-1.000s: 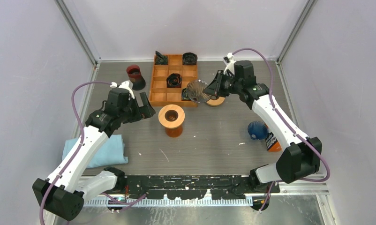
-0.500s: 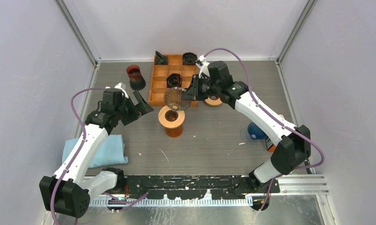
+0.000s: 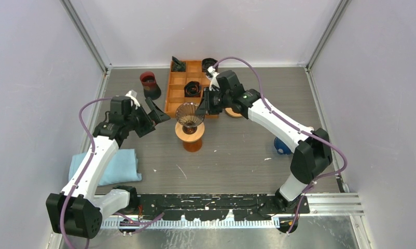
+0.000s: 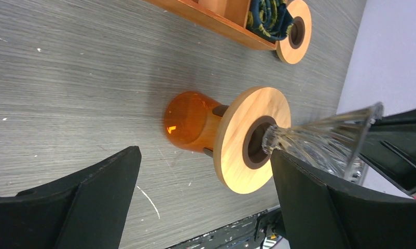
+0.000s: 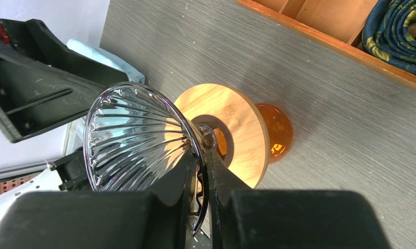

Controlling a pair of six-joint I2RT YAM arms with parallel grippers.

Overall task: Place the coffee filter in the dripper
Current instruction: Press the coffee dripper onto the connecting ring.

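The cone goes down with my right gripper next until its tip settles in the wooden ring's hole (image 3: 190,130) (image 5: 219,139). The hole lies below the gripper, which then releases the cone's rim.
My right gripper (image 3: 202,108) is shut on the rim of a clear ribbed glass dripper cone (image 3: 189,113). It holds the cone tilted, tip at the hole of the wooden ring (image 3: 187,130) on the orange glass stand (image 3: 192,145). In the right wrist view the fingers pinch the cone's rim (image 5: 133,135) over the ring (image 5: 237,124); the gripper (image 5: 200,155) is there. My left gripper (image 3: 156,115) is open and empty left of the stand, which shows between its fingers (image 4: 204,153), cone (image 4: 325,135) at right. A blue ribbed filter (image 3: 281,147) sits at right, partly behind the right arm.
An orange wooden compartment tray (image 3: 177,96) with dark items stands behind the stand. A dark red cup (image 3: 150,83) is left of it. A small wooden ring (image 3: 238,112) lies right of the tray. A light blue cloth (image 3: 112,166) lies at the near left.
My right arm has carried the glass cone leftward from beside the tray to just above the orange stand. My left gripper has drawn slightly back to the left, still open.
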